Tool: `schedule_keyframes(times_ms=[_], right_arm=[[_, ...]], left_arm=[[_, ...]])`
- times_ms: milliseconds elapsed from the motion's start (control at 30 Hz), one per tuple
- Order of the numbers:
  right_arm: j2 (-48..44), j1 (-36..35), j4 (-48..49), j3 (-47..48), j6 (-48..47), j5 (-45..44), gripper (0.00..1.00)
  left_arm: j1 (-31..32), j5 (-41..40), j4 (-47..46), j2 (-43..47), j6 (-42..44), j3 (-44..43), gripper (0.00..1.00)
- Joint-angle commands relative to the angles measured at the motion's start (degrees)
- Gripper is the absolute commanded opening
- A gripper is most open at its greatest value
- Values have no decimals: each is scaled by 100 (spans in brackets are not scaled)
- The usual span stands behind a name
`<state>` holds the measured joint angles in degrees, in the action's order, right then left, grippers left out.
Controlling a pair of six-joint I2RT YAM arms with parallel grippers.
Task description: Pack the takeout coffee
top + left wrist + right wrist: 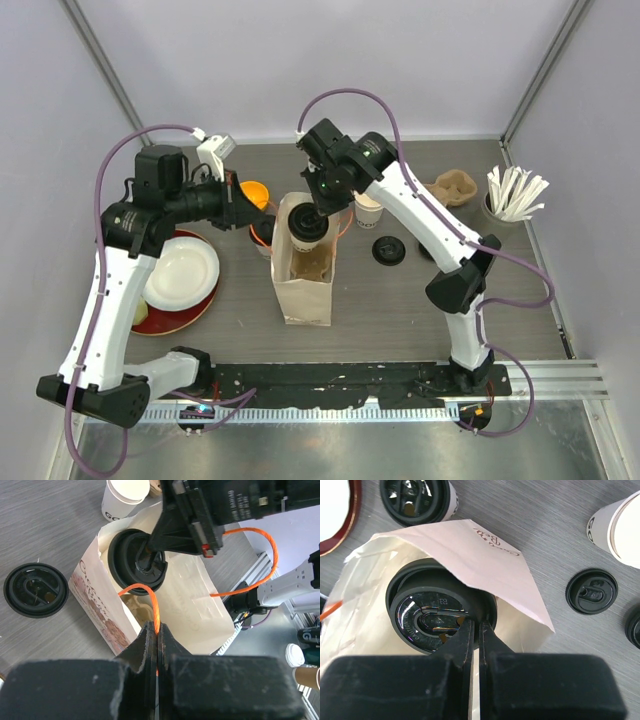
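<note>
I will lower the cup toward the tan carrier next with my right gripper, since the cup is hanging above that carrier.
A takeout coffee cup with a black lid (437,612) hangs in the mouth of the paper bag (305,290). My right gripper (479,625) is shut on the rim of that lid, which also shows in the left wrist view (136,560). My left gripper (157,630) is shut on the bag's orange cord handle (150,597), holding that side up. From above, the right gripper (312,215) is over the bag mouth and the left gripper (252,212) just left of it. A second lidded coffee cup (417,497) stands on the table beside the bag.
A lidless white cup (368,208) stands right of the bag, with a loose black lid (388,250) on the table near it. A pulp carrier (452,187) and a cup of stirrers (515,195) sit at the back right. A white plate on a red tray (195,312) lies left.
</note>
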<state>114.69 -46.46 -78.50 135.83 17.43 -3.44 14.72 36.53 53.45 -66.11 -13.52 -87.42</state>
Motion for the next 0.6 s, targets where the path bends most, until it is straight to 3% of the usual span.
schedule_keyframes(times_ms=[0, 567], right_arm=[[245, -56, -720, -83, -73, -262, 1], [641, -92, -394, -768, -91, -105, 1]], left_arm=[[31, 170, -256, 168, -37, 58, 0], [31, 144, -239, 238, 7, 155, 0]])
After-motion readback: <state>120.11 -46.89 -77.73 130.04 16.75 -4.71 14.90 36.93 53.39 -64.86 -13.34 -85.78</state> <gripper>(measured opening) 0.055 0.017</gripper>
